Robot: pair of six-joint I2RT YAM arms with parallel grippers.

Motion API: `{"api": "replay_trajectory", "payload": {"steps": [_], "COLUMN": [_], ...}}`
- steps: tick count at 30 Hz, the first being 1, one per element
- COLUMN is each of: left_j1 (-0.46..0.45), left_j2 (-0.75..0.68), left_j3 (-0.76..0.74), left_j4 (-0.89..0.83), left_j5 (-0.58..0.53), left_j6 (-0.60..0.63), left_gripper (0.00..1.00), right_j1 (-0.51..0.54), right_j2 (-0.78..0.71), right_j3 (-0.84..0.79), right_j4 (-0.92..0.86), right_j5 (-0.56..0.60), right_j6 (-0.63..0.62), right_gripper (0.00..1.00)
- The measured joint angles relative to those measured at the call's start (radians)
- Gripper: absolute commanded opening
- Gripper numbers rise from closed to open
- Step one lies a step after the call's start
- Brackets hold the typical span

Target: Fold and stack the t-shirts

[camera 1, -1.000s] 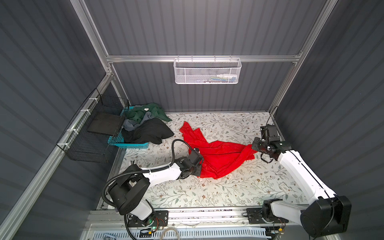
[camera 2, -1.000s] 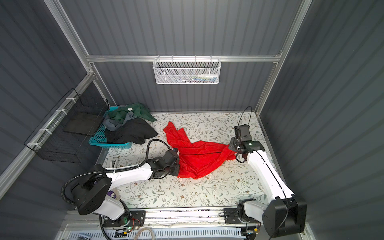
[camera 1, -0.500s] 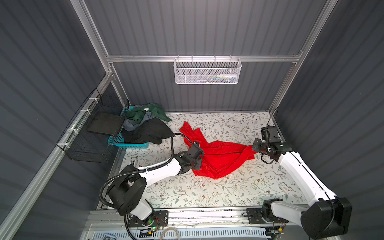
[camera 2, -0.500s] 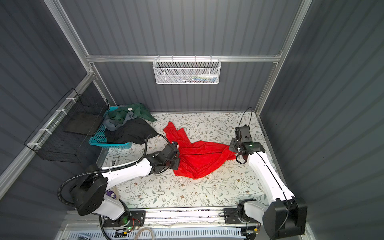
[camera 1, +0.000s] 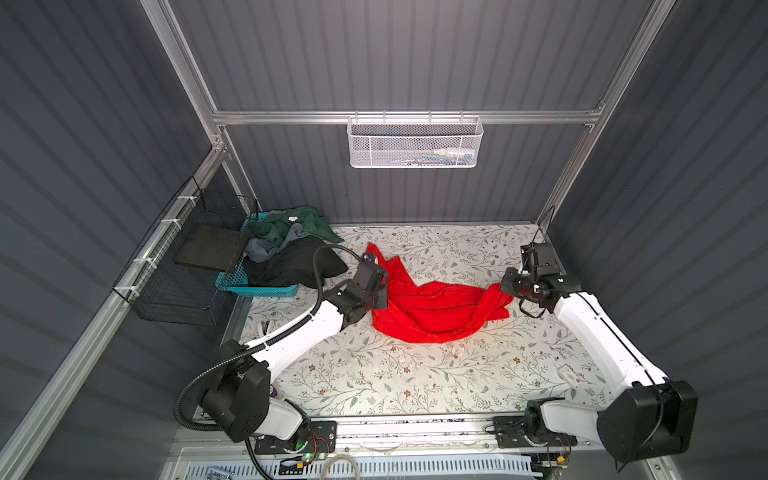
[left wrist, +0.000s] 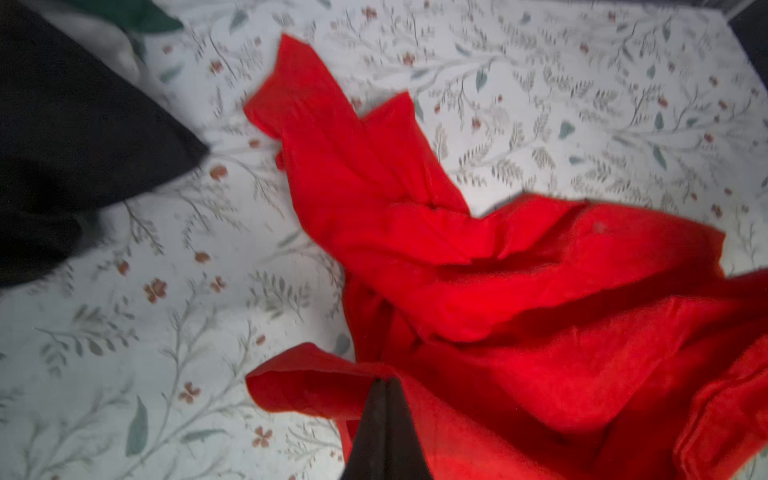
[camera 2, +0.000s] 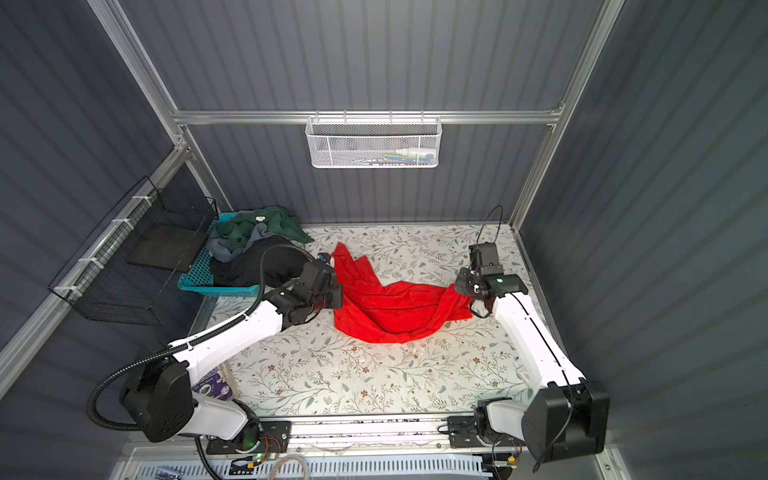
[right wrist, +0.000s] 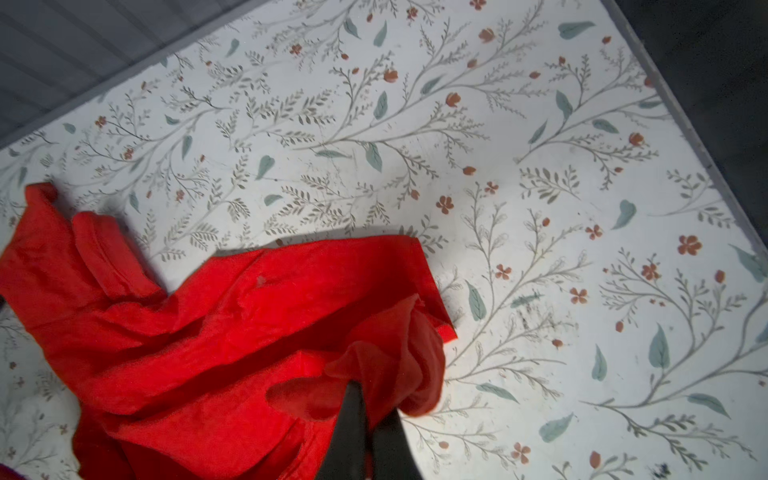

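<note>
My left gripper lifts the cloth up off the tabletop next, high above the table, while my right gripper keeps hold and lifts too, because the cloth lies in crumpled folds.
A bright red t-shirt lies crumpled in the middle of the floral table, stretched between both grippers. My left gripper is shut on the shirt's left edge, and a fold of red cloth bulges beside its tips. At the shirt's right end my right gripper is shut on a bunched corner of the red cloth. One sleeve points toward the back left. Dark green, grey and black t-shirts are heaped in the teal basket.
The teal basket stands at the table's back left corner, with black cloth spilling over its side. A black wire rack hangs on the left wall. On the back wall hangs a white mesh basket. Bare floral table fills the front.
My left gripper has moved toward the back of the table with the shirt's left edge in it, drawing the cloth tauter. The right gripper has stayed where it was, shut on its corner.
</note>
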Motion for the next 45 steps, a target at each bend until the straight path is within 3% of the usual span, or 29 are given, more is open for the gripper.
{"api": "replay_trajectory", "payload": {"steps": [4, 9, 11, 15, 21, 25, 30, 38, 41, 45], "left_j1": [0.064, 0.157, 0.180, 0.177, 0.101, 0.029, 0.018, 0.017, 0.017, 0.017], "left_j2": [0.120, 0.335, 0.352, 0.239, -0.112, -0.218, -0.167, 0.088, 0.148, 0.145], "left_j3": [0.294, 0.771, 0.871, 0.887, 0.691, 0.669, 0.801, 1.267, 1.361, 1.287], "left_j4": [-0.008, -0.049, -0.074, -0.098, -0.052, -0.036, -0.058, -0.131, -0.137, -0.130], "left_j5": [0.008, 0.009, -0.009, -0.026, -0.108, -0.137, -0.146, -0.183, -0.205, -0.219], "left_j6": [0.057, 0.163, 0.205, 0.280, 0.362, 0.399, 0.452, 0.581, 0.621, 0.636], "left_gripper": [0.00, 0.00, 0.00, 0.00, 0.00, 0.00, 0.00, 0.00, 0.00, 0.00], "right_j1": [0.000, 0.000, 0.000, 0.010, 0.090, 0.148, 0.198, 0.203, 0.203, 0.203], "right_j2": [0.103, 0.320, 0.356, 0.286, -0.015, -0.106, -0.040, 0.174, 0.195, 0.141], "right_j3": [0.185, 0.641, 0.780, 0.858, 0.671, 0.673, 0.885, 1.208, 1.204, 1.039], "right_j4": [0.030, 0.010, 0.005, -0.004, 0.000, -0.041, -0.110, -0.225, -0.251, -0.241], "right_j5": [-0.007, 0.037, 0.053, 0.080, 0.179, 0.217, 0.259, 0.286, 0.282, 0.283], "right_j6": [-0.027, -0.105, -0.131, -0.174, -0.217, -0.233, -0.272, -0.303, -0.300, -0.288], "right_gripper": [0.00, 0.00, 0.00, 0.00, 0.00, 0.00, 0.00, 0.00, 0.00, 0.00]}}
